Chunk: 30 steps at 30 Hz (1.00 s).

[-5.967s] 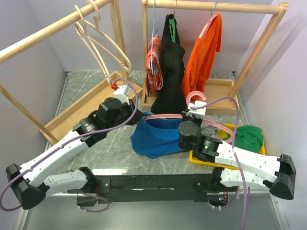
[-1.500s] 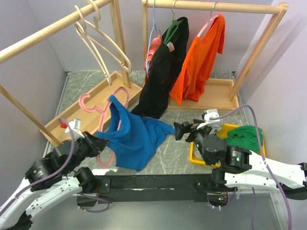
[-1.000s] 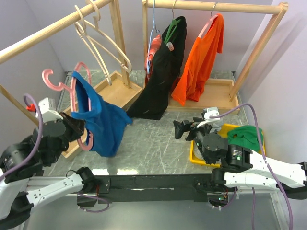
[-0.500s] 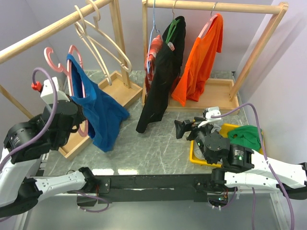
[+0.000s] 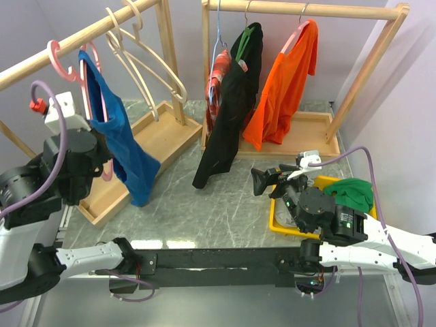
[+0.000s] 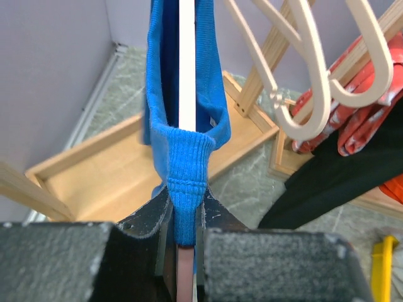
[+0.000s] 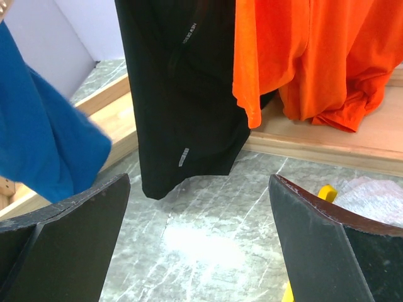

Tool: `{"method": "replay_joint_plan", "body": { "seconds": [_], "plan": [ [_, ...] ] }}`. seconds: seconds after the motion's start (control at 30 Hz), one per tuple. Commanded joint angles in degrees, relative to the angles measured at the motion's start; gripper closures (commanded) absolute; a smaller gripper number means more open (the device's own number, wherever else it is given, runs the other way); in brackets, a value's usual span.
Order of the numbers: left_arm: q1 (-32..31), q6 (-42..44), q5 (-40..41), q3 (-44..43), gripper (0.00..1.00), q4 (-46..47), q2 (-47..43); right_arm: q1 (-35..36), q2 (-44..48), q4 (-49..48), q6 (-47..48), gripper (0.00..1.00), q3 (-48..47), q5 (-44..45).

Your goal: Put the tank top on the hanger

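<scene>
My left gripper will next move the hanger's arm outward and to the left in the top view and let go of it, because the bare part of the rack's bar is that way.
The royal-blue tank top (image 5: 117, 139) hangs draped over the pink hanger (image 5: 86, 75), high at the left. The hanger's hook (image 5: 56, 56) is up at the left rack's wooden rail (image 5: 102, 30); I cannot tell whether it rests on it. My left gripper (image 5: 101, 163) is shut on the hanger's lower bar and the fabric over it. In the left wrist view its jaws pinch the ribbed blue hem (image 6: 187, 182), with the hanger's bar (image 6: 187, 63) running up inside the tank top (image 6: 160, 94). My right gripper (image 5: 267, 180) stands open and empty low over the table (image 7: 201, 245).
Cream hangers (image 5: 146, 68) hang on the left rack beside the pink one, above its wooden base tray (image 5: 160, 136). The back rack carries a red patterned garment (image 5: 218, 85), a black one (image 5: 231, 102) and an orange one (image 5: 286, 75). A yellow tray (image 5: 279, 221) holds a green garment (image 5: 351, 194).
My left arm has lifted the hanger and tank top up and to the left, off the table and toward the left rail. The black garment's hem has swung forward and to the left. My right gripper has opened and moved a little.
</scene>
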State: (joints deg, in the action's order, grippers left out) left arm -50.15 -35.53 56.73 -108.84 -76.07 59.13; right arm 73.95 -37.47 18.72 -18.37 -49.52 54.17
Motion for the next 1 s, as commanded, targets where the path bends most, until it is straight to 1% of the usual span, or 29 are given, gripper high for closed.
{"method": "replay_joint_plan", "body": {
  "seconds": [0.0,0.13,0.23,0.37,0.47,0.77,0.97],
  "plan": [
    [0.6,5.0,4.1,-5.4,0.99,4.3,3.9,-0.2,0.7,0.5,-0.4,0.02,-2.7,0.2],
    [2.3,7.3,3.9,-7.2,0.99,5.8,5.0,-0.3,1.1,1.1,-0.5,0.01,-3.0,0.1],
    [5.1,8.5,3.0,-7.6,0.99,6.2,6.3,-0.3,1.4,1.2,-0.6,0.01,-3.1,-0.7],
    [10.2,10.9,2.3,-7.9,0.99,8.0,7.7,-0.4,0.8,2.4,-1.0,0.01,-4.2,-1.2],
    [12.4,11.5,2.2,-8.2,0.99,8.8,8.7,-0.3,0.0,3.7,-1.0,0.02,-5.7,-1.4],
    [18.3,10.8,0.8,-6.2,0.99,10.8,10.1,-0.3,-1.5,6.2,-1.9,0.02,-7.3,-2.4],
    [20.0,9.3,1.2,-1.7,0.99,11.6,8.2,-0.3,-3.0,8.4,-2.9,0.02,-9.3,-3.5]
  ]
}}
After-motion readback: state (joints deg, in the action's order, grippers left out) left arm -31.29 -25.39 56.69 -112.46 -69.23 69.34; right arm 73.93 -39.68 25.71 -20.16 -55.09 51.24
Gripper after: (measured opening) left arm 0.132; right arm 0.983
